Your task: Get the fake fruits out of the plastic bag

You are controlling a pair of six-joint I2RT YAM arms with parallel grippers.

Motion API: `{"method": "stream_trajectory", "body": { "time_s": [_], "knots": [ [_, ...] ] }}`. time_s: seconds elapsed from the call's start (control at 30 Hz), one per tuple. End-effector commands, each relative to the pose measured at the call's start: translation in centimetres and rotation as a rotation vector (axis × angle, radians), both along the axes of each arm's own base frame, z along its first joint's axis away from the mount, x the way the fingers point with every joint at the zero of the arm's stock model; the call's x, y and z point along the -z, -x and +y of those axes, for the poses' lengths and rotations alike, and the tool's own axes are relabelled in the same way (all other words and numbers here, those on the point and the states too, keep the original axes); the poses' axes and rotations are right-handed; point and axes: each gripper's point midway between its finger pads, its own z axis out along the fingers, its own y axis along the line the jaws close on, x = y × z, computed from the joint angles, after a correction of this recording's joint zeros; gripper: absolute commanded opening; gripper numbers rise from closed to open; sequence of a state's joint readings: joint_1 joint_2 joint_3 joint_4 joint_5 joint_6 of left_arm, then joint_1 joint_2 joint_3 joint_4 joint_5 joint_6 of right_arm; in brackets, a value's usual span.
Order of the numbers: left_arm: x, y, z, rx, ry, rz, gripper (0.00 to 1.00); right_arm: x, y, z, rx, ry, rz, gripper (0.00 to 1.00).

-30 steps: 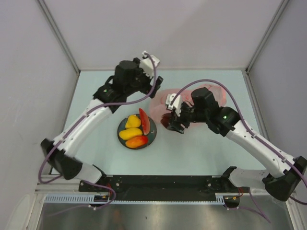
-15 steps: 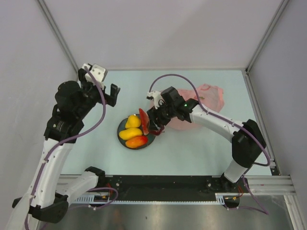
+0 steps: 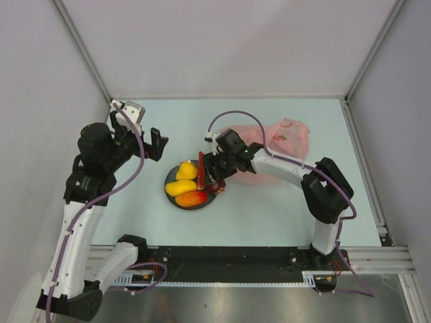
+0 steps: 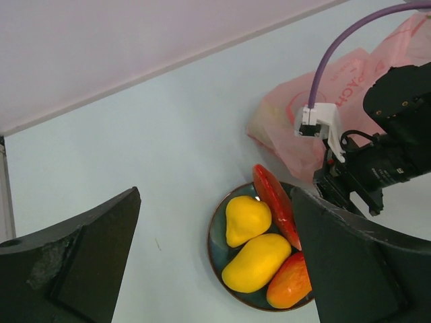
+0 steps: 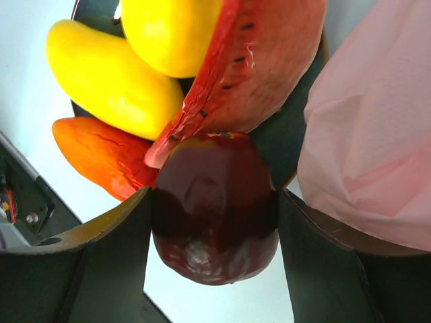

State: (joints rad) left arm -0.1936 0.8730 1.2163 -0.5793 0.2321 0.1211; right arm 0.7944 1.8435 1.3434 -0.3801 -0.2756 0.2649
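The dark red fruit (image 5: 215,208) hangs partly past the plate's rim, so next I will ease my right gripper slightly outward beside the watermelon slice and open it there.
A dark red fake fruit (image 5: 215,208) sits between the fingers of my right gripper (image 5: 213,252), which is shut on it. It hangs at the right edge of the dark blue plate (image 3: 171,177), touching the watermelon slice (image 5: 262,60). In the top view the right gripper (image 3: 215,180) is just left of the pink plastic bag (image 3: 286,145). On the plate lie the watermelon slice (image 3: 202,167), a yellow fruit (image 3: 187,170), a yellow mango (image 3: 180,188) and a red-orange mango (image 3: 193,198). My left gripper (image 3: 158,142) hovers open and empty, high at the plate's back left. What the bag holds is hidden.
The bag (image 4: 350,74) lies crumpled at the back right, with the right arm's purple cable (image 3: 232,118) arching over it. White enclosure walls close in the table on three sides. The arms' black base rail (image 3: 229,259) runs along the near edge.
My right gripper carried the dark red fruit leftward from the bag to the plate's right edge. The left arm swung from the back centre out to the left, still open.
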Motion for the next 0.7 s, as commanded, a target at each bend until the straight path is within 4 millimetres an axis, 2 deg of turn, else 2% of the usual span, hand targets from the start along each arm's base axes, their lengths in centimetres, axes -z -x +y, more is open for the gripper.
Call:
{"method": "stream_trajectory", "body": {
  "time_s": [0.0,0.23,0.4,0.5,0.53,0.57,0.63,0.67],
  "knots": [
    [-0.1,0.3,-0.9,0.042,0.047,0.001,1.0,-0.8,-2.5,0.5,0.068,-0.018,-0.051,0.53],
    [0.1,-0.1,-1.4,0.061,0.059,0.011,1.0,-0.5,-3.7,0.6,0.095,-0.019,-0.061,0.54],
    [-0.1,-0.3,-1.6,0.071,0.066,0.009,1.0,-0.9,-3.8,1.7,0.082,-0.04,-0.062,0.54],
    [0.0,-0.7,-1.6,0.065,0.065,0.006,0.99,-1.0,-3.8,2.1,0.074,-0.058,-0.053,0.7],
    [0.1,-0.8,-1.6,0.065,0.065,0.008,0.99,-1.0,-3.7,2.2,0.066,-0.063,-0.046,0.85],
    [-0.1,-0.9,-1.7,0.066,0.068,0.006,0.98,-1.1,-3.6,2.1,0.063,-0.064,-0.043,0.91],
    [-0.3,-1.0,-1.8,0.073,0.073,0.002,0.99,-1.3,-3.5,1.9,0.052,-0.057,-0.053,0.99],
    [-0.2,-1.0,-2.0,0.081,0.077,0.007,0.98,-1.4,-3.4,1.7,0.051,-0.05,-0.054,0.99]
  ]
}}
